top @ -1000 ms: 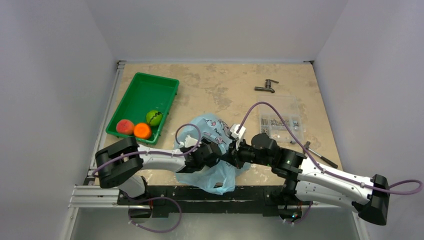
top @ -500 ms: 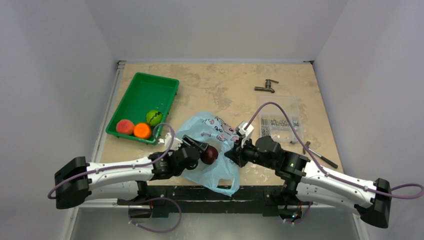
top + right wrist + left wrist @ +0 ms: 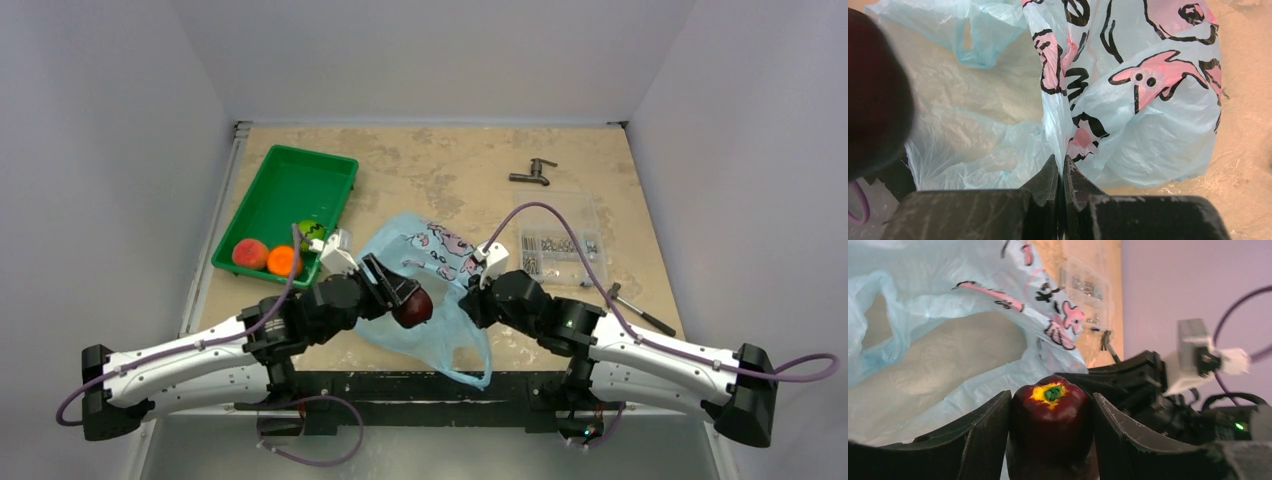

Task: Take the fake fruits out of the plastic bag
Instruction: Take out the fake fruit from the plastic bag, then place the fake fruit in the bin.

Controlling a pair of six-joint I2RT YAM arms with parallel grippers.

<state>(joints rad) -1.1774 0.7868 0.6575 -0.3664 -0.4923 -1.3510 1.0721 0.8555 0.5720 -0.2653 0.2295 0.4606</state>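
Note:
I will next swing my left gripper outward to the left in the top view, over the tray's bare bottom beyond the orange fruit, then lower and release.
My left gripper (image 3: 408, 302) is shut on the dark maroon fruit (image 3: 412, 308), held over the light-blue plastic bag (image 3: 425, 345). In the left wrist view the maroon fruit (image 3: 1050, 426) sits between both fingers (image 3: 985, 435), yellow-green top facing out. My right gripper (image 3: 470, 305) is shut on a fold of the bag (image 3: 1148, 115), pinching the film between its fingertips (image 3: 1052, 172). The red-peach fruit (image 3: 249, 253), the orange fruit (image 3: 284, 262) and the green fruit (image 3: 311, 231) lie in the green tray (image 3: 290, 185).
A clear plastic box of small metal parts (image 3: 560, 240) stands at the right. A metal tap (image 3: 531, 175) lies behind it. A dark tool (image 3: 640, 312) lies near the right edge. The green tray is at the left.
My left gripper has pulled the maroon fruit out of the bag and drawn back toward the left. The right gripper keeps its pinch on the bag, which has stretched toward the front edge.

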